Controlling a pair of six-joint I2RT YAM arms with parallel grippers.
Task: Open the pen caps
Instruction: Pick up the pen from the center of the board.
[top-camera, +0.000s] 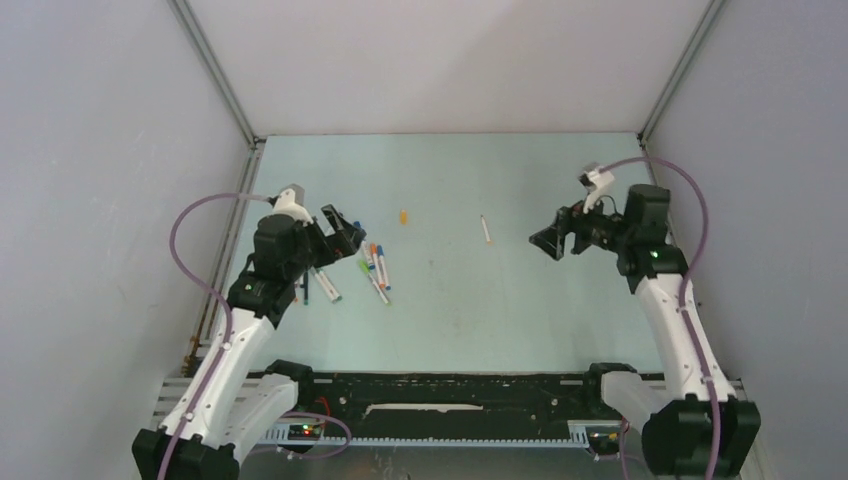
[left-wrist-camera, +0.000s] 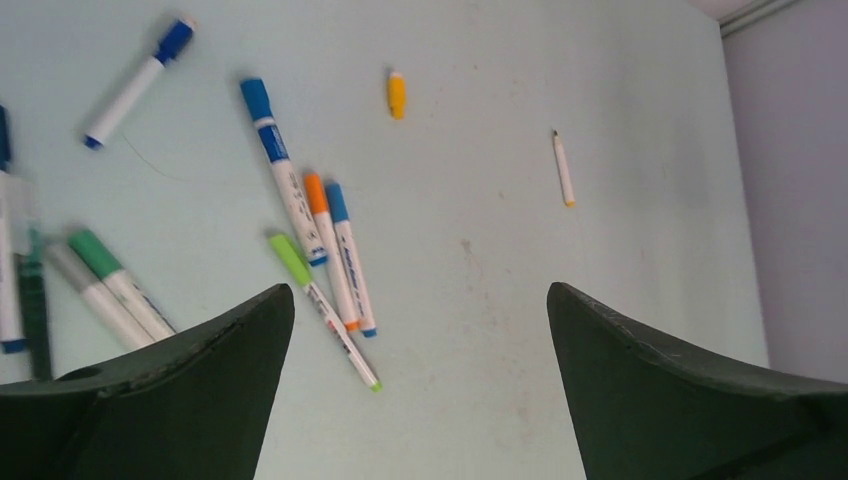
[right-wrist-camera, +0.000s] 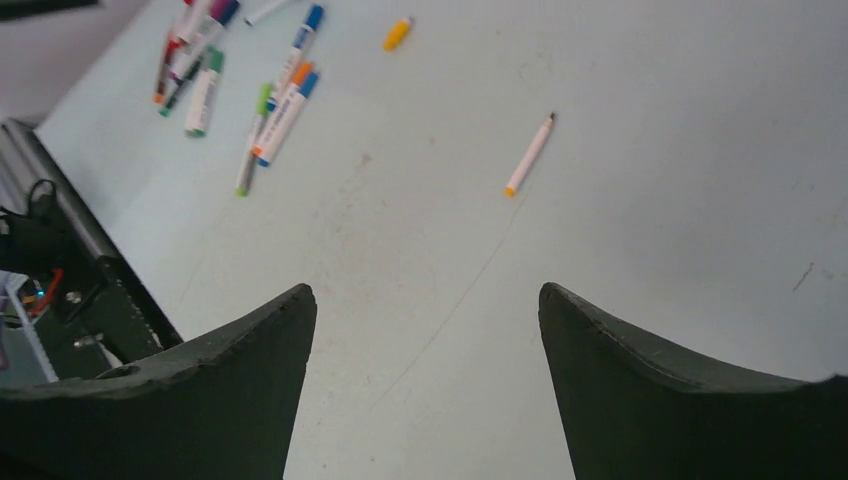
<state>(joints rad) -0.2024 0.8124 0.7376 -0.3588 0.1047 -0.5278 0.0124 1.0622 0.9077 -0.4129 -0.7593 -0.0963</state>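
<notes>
The left gripper comes down toward the right in the top view onto the pen's white body next, since the light green cap still sits on that pen.
A loose orange-yellow pen cap (top-camera: 403, 216) (left-wrist-camera: 397, 94) (right-wrist-camera: 397, 33) lies on the pale table. To its right lies a white pen barrel (top-camera: 486, 229) (left-wrist-camera: 564, 168) (right-wrist-camera: 529, 154) with no cap and an orange end. Several capped pens (top-camera: 375, 265) (left-wrist-camera: 330, 250) (right-wrist-camera: 280, 110) with blue, orange and green caps lie in a cluster at the left. My left gripper (top-camera: 340, 235) (left-wrist-camera: 420, 300) hangs open above that cluster with nothing in it. My right gripper (top-camera: 552, 238) (right-wrist-camera: 427, 295) is open and empty, above bare table to the right of the uncapped barrel.
More pens (left-wrist-camera: 120, 285) (right-wrist-camera: 195, 60) lie at the far left of the table, partly under my left arm. White enclosure walls (top-camera: 450, 60) close in the table on three sides. A black rail with cables (top-camera: 450, 400) runs along the near edge.
</notes>
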